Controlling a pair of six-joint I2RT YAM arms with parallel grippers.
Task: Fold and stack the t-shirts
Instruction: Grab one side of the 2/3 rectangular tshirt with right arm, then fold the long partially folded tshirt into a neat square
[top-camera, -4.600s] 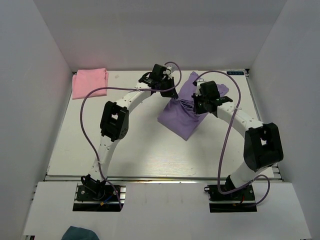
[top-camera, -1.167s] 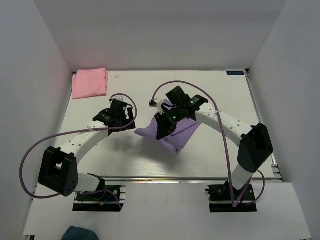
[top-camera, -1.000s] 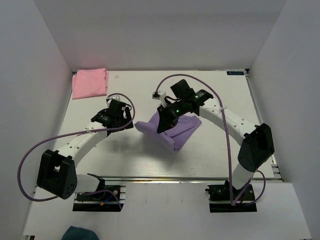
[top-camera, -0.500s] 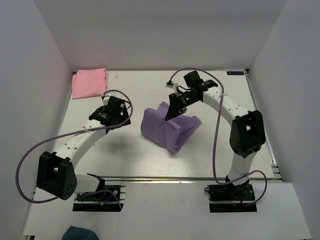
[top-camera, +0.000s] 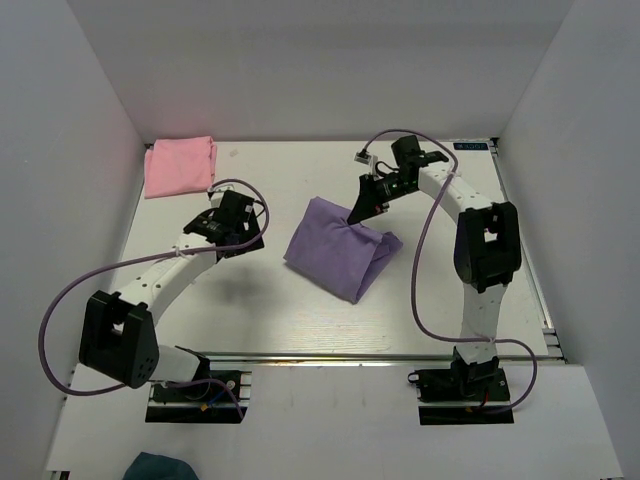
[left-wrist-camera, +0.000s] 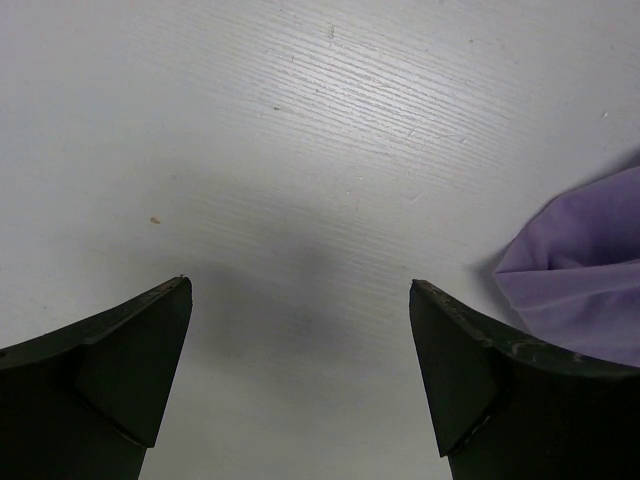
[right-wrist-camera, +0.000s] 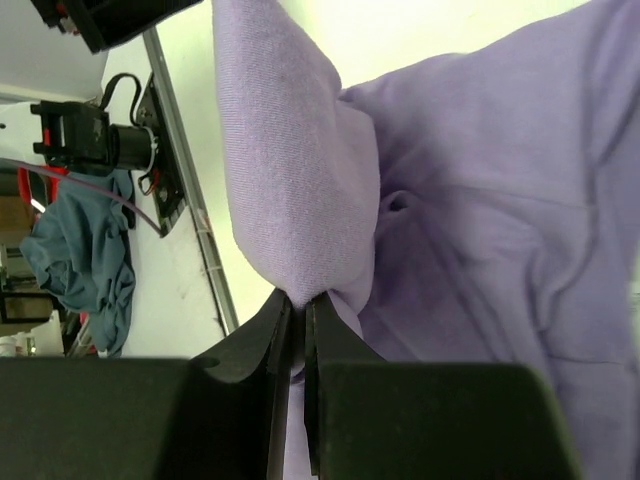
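The layers of the lavender bundle are below my right gripper and to its right in the top view. I should lower the bundle's lifted edge that way onto them and let go.
The lavender t-shirt (top-camera: 340, 245) lies folded in a loose bundle mid-table. My right gripper (top-camera: 358, 212) is shut on a pinch of its cloth at the bundle's far edge, lifting that part; the right wrist view shows the fold (right-wrist-camera: 300, 180) squeezed between the two fingers (right-wrist-camera: 297, 305). The pink t-shirt (top-camera: 180, 166) lies folded in the far left corner. My left gripper (top-camera: 238, 240) hovers open over bare table left of the lavender shirt, whose corner (left-wrist-camera: 590, 275) shows at the right of the left wrist view, outside the gripper (left-wrist-camera: 300, 290).
White walls close in the table (top-camera: 250, 310) on the left, back and right. A metal rail (top-camera: 320, 355) runs along the near edge by the arm bases. A teal cloth (top-camera: 160, 467) lies off the table at the bottom left.
My right gripper has swung to the left, then partly back to the right, dragging the held cloth over and spreading the lavender bundle flatter. The left arm has moved far to the left and opened its gripper.
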